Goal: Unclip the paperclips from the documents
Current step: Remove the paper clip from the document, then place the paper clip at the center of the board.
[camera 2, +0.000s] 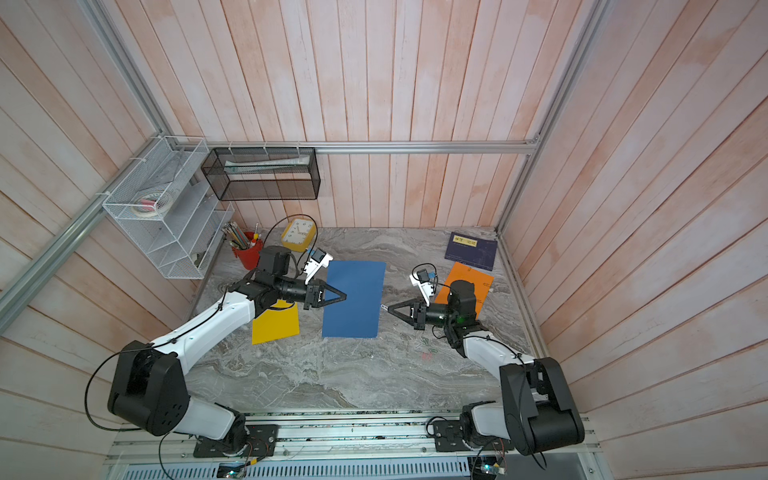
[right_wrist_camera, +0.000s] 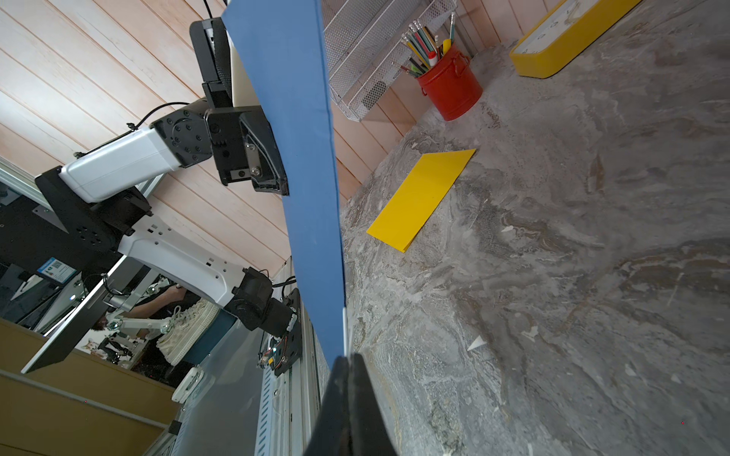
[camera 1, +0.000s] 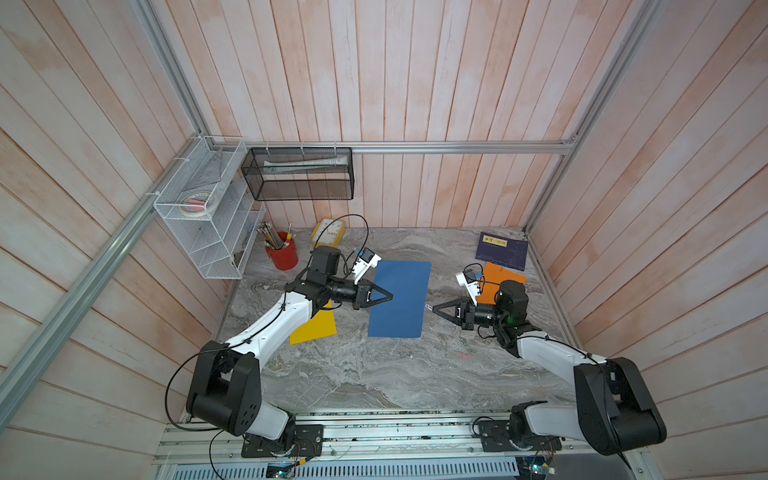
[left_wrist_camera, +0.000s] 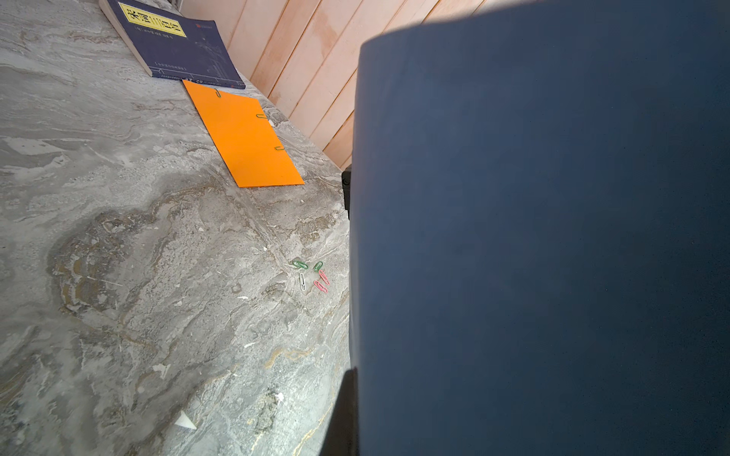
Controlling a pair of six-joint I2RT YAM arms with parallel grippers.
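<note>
Next I need to withdraw my right gripper from the blue document [camera 1: 401, 299], lower it beside loose paperclips and release the silvery paperclip, since they already lie together on the tabletop.
The blue document [camera 1: 401, 299] [camera 2: 353, 299] hangs above the table, with my left gripper [camera 1: 390, 297] shut on its left edge. It fills much of the left wrist view [left_wrist_camera: 533, 237]. My right gripper [camera 1: 433, 309] [right_wrist_camera: 349, 359] is shut on a silvery paperclip [right_wrist_camera: 345, 331] at the sheet's right edge. I cannot tell whether the clip still bites the sheet. The orange document [left_wrist_camera: 245, 134] lies flat at the far right with three paperclips [left_wrist_camera: 260, 116] on its edges. The yellow document [camera 1: 313, 328] [right_wrist_camera: 422, 197] lies under my left arm. Several loose paperclips [left_wrist_camera: 312, 276] lie on the table.
A dark navy booklet [camera 1: 502, 250] lies at the back right, touching the orange sheet. A red pencil cup [camera 1: 282, 253] and a yellow clock [camera 1: 328, 233] stand at the back left. A white wire rack [camera 1: 208, 208] and a black mesh basket [camera 1: 299, 174] hang on the walls.
</note>
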